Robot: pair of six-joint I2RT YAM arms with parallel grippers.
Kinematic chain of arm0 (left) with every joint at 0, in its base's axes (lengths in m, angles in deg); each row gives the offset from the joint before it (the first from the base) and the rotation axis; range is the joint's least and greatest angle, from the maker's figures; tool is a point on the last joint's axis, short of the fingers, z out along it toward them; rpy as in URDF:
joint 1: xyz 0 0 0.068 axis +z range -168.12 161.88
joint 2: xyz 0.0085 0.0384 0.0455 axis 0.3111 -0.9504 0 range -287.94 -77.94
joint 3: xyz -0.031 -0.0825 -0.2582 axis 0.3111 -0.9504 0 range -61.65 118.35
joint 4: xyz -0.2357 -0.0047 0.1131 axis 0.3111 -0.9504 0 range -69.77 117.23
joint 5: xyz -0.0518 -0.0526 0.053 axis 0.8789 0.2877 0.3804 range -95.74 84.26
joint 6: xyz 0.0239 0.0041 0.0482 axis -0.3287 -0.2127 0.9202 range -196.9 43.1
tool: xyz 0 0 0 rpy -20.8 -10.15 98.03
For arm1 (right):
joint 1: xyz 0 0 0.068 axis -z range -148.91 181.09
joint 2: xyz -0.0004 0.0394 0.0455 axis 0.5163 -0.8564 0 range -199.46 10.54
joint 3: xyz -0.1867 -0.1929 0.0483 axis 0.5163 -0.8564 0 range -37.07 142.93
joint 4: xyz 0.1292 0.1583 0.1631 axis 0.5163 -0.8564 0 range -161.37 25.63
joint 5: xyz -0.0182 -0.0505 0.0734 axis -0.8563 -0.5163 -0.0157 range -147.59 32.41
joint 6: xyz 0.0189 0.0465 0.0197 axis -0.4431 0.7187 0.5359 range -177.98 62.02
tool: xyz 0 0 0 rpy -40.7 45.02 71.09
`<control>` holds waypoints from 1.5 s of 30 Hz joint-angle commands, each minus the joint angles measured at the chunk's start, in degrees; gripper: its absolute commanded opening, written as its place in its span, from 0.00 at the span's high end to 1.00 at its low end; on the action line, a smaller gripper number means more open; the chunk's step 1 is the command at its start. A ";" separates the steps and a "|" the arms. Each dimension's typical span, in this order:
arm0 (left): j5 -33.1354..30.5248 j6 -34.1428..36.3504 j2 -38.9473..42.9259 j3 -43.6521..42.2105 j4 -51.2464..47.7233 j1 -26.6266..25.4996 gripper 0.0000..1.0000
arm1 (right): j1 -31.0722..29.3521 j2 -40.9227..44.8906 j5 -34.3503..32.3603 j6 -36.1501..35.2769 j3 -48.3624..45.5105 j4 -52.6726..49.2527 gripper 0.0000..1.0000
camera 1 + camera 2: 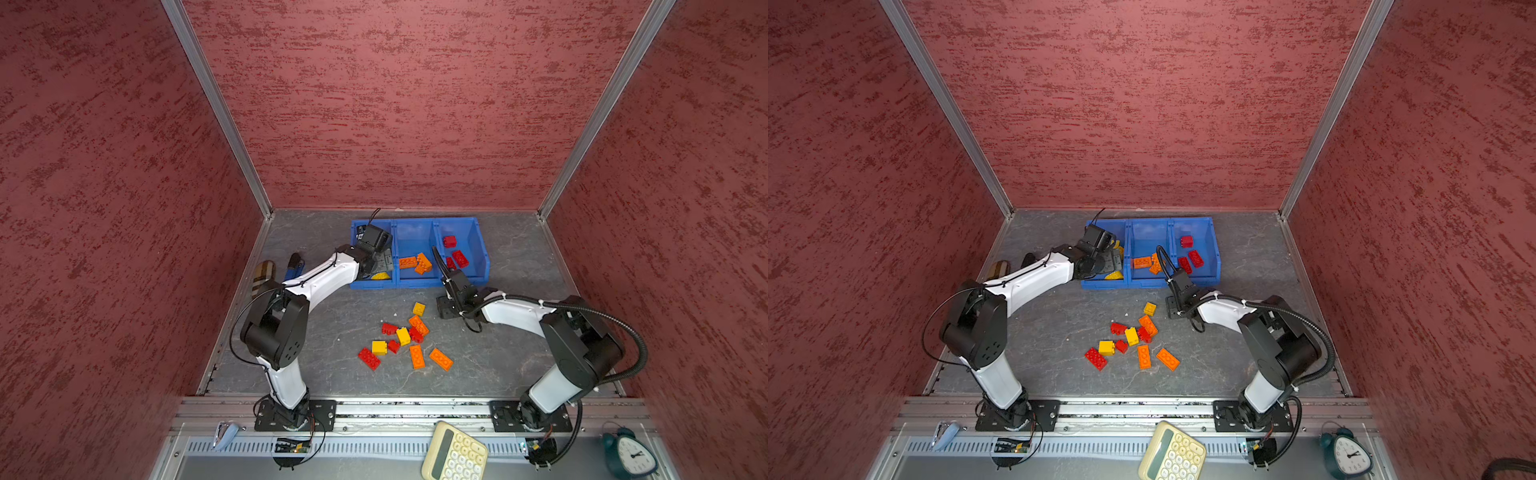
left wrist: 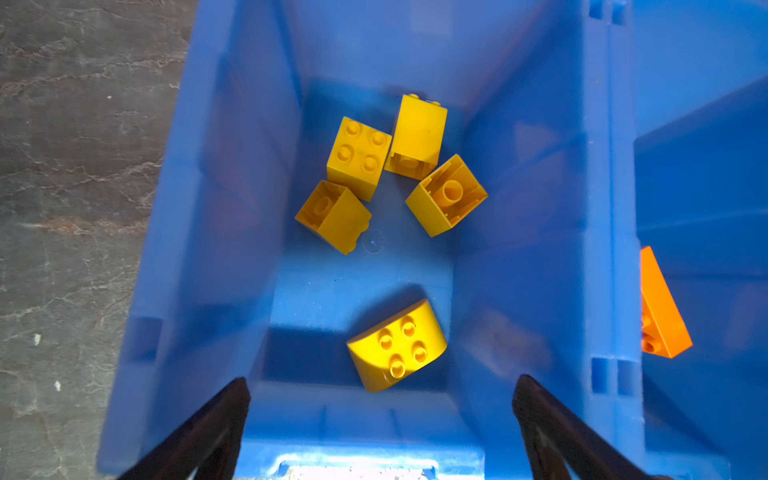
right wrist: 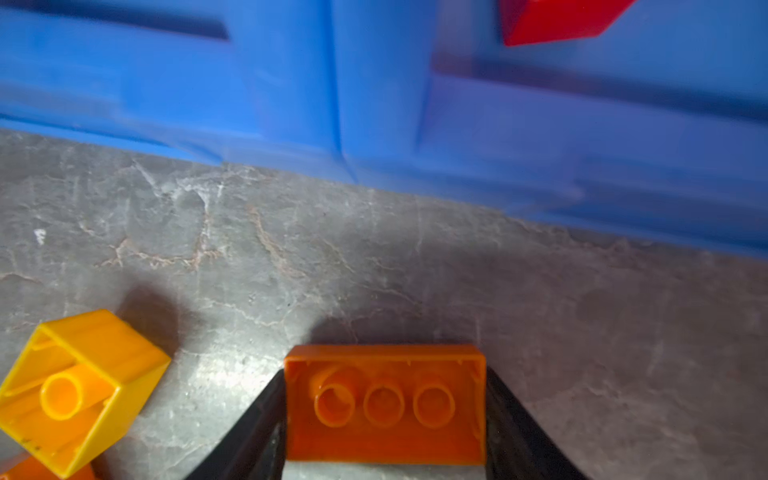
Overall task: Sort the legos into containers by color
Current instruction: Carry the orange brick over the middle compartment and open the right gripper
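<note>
Orange legos already lie in the middle container (image 1: 414, 250), so I should next move my right gripper up off the tabletop and outward over it to release its orange lego.
Three joined blue containers (image 1: 413, 237) stand at the back of the table. My left gripper (image 2: 382, 379) hangs open over the left one (image 2: 232, 208), which holds several yellow legos (image 2: 397, 345). In both top views the middle container holds orange legos (image 1: 417, 262) and the right one red legos (image 1: 455, 251). My right gripper (image 3: 385, 374) sits low on the table just in front of the containers, shut on the two ends of an orange lego (image 3: 385, 403) turned hollow side to the camera. A yellow lego (image 3: 79, 390) lies beside it. A loose pile of red, yellow and orange legos (image 1: 403, 336) is mid-table.
A striped object (image 1: 262, 276) and a blue-handled tool (image 1: 294, 266) lie by the left wall, near the left arm's elbow. On the front ledge are a cream calculator (image 1: 455, 453), a dark alarm clock (image 1: 631, 455) and a silver clip (image 1: 224, 434).
</note>
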 commanded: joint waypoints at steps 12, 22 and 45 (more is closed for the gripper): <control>0.13 0.71 3.58 -1.13 2.31 0.08 0.01 | -0.81 6.45 15.66 -9.10 6.49 11.04 0.46; -1.64 -0.30 7.41 -4.53 1.34 0.25 0.01 | -0.87 -15.61 0.29 -9.12 32.27 5.44 0.44; -1.90 -1.82 10.92 -9.04 2.36 -0.18 0.01 | -0.97 -5.06 8.88 -9.73 25.08 7.41 0.12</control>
